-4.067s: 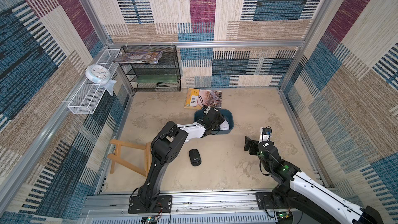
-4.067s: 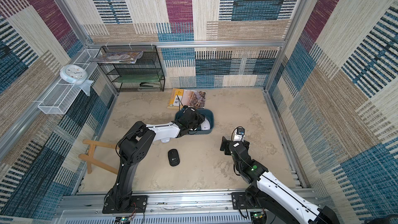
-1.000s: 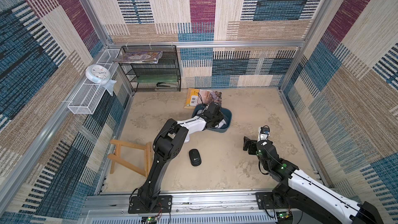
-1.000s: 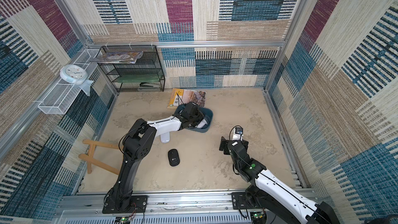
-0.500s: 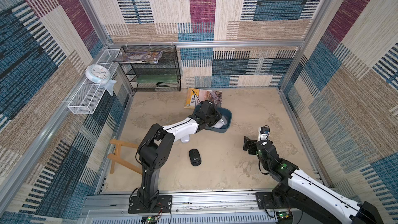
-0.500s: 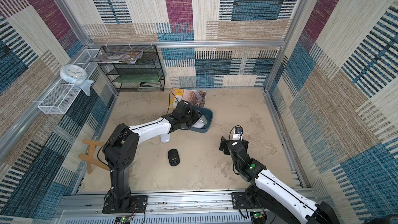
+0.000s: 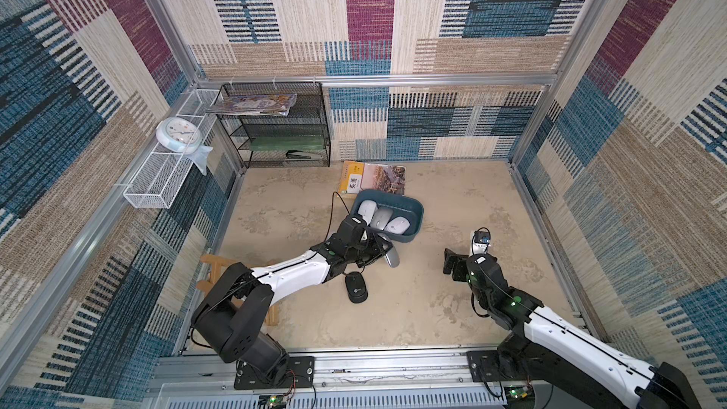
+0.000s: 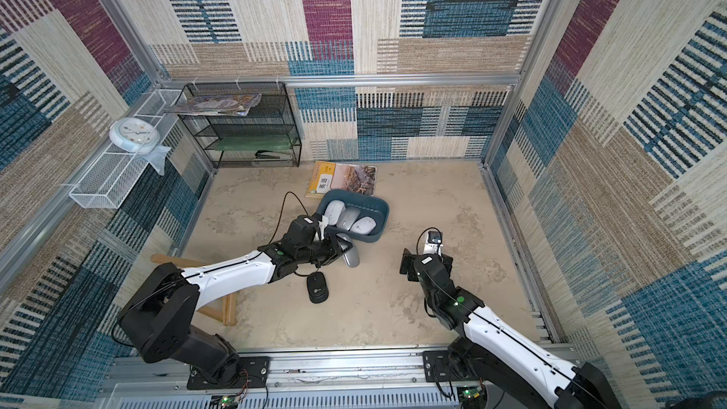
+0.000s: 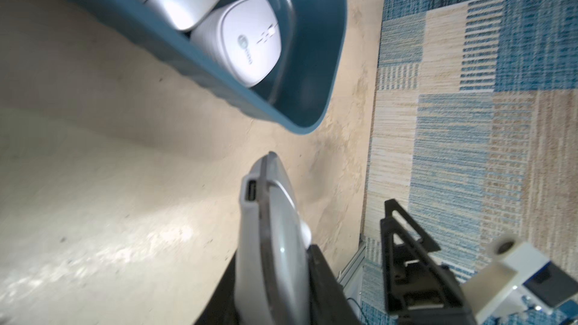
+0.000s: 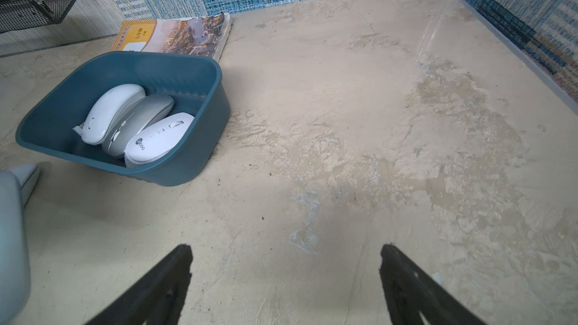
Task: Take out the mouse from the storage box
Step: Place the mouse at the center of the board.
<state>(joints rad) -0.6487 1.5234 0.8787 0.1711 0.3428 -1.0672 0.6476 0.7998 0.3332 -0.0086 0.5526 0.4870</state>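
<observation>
My left gripper moves back and down next and lets go of the grey mouse on bare floor (image 7: 378,279) beside the black mouse, since that spot lies back and below the gripper.
The teal storage box (image 7: 414,211) (image 8: 381,212) (image 10: 206,126) sits mid-floor with three mice lying side by side in it: a white mouse (image 7: 367,209), a grey mouse (image 7: 381,217) and another white mouse (image 7: 397,225) (image 9: 250,39). My left gripper (image 7: 381,254) (image 9: 272,276) is shut on a fourth, grey mouse (image 7: 390,256) (image 8: 351,256) (image 9: 269,239), held on edge outside the box, just in front of its near wall (image 9: 200,67). My right gripper (image 7: 452,265) (image 10: 284,276) is open and empty over bare floor, right of the box.
A black mouse (image 7: 356,288) (image 8: 318,288) lies on the floor beside my left forearm. A book (image 7: 377,179) lies behind the box. A black mesh rack (image 7: 283,135) stands at the back left, a wooden stand (image 7: 212,269) by the left wall.
My left gripper has drawn back from inside the box toward the front, bringing the grey mouse out over the near wall. The right arm has stayed put.
</observation>
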